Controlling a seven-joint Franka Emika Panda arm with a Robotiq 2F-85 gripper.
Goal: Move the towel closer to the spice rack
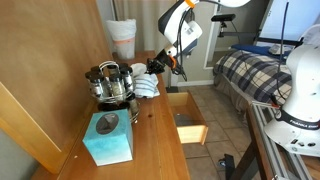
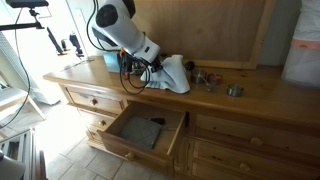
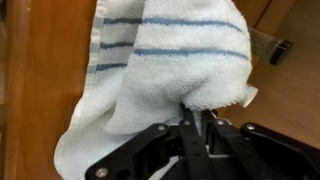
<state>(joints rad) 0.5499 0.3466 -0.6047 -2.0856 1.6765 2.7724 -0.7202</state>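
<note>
The towel's edge should next go outward and down, onto the dresser top beside the spice rack, for release there.
The towel [image 3: 160, 60] is white with blue stripes and fills most of the wrist view. In both exterior views it hangs bunched on the wooden dresser top [image 1: 146, 86] [image 2: 176, 72]. My gripper [image 3: 197, 115] is shut on the towel's edge; it also shows in both exterior views [image 1: 155, 66] [image 2: 150, 62]. The spice rack [image 1: 111, 82] is a round carousel of dark-lidded jars, just beside the towel. In an exterior view it is mostly hidden behind my arm [image 2: 128, 58].
A teal tissue box [image 1: 107, 137] stands on the dresser [image 1: 150, 140] near the front. A drawer [image 2: 145, 130] hangs open below with a dark item inside. Small metal cups lie on the dresser top. A bed [image 1: 255, 70] stands beyond.
</note>
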